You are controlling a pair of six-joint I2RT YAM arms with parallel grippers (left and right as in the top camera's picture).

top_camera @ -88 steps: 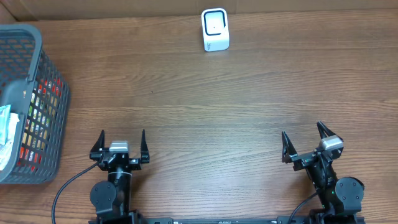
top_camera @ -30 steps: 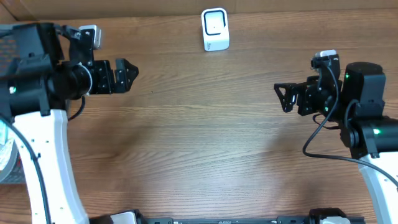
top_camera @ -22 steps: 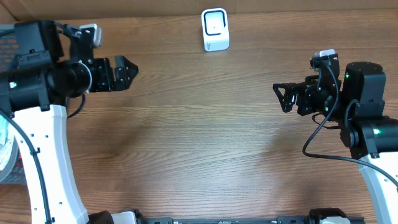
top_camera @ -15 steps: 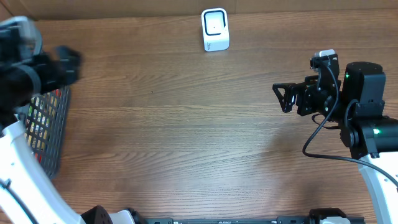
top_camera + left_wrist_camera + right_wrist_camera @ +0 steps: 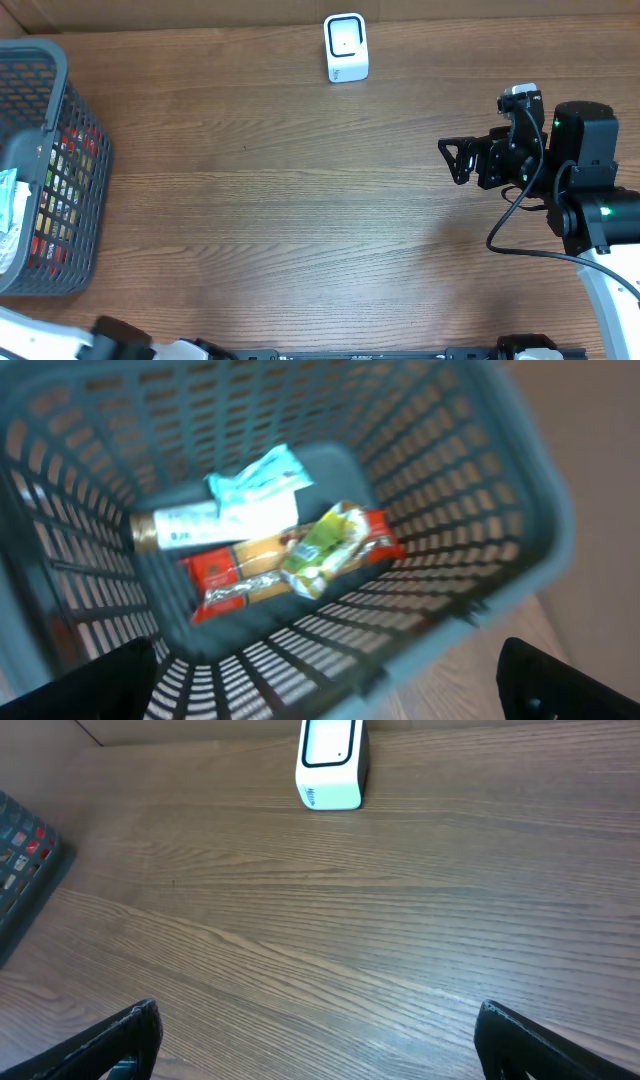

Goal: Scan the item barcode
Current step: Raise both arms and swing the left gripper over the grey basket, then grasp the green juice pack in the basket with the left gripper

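Note:
The green packet [image 5: 322, 545] lies uncovered on top of the red packets, below and outward of my left gripper. The gripper will next move outward and down into the basket onto it.
The white barcode scanner [image 5: 346, 47] stands upright at the table's far edge, and the right wrist view shows the scanner [image 5: 331, 763] too. The items lie in a grey mesh basket [image 5: 83, 120] at the left. Inside are a white and teal packet [image 5: 255, 500], a green packet [image 5: 322, 545] and red packets [image 5: 225, 575]. My left gripper [image 5: 330, 695] hovers open above the basket's near wall, nothing between its fingers. My right gripper [image 5: 453, 161] hangs open over bare wood at the right, pointing left, and it is empty.
The basket's corner [image 5: 22, 860] shows at the left of the right wrist view. A brown cardboard wall [image 5: 150, 12] runs along the table's back edge. A dark part of the left arm [image 5: 112, 335] shows at the bottom left.
The left arm has swung left and mostly out of the overhead view, so the basket is uncovered there. The right arm has moved forward. Both grippers stay open.

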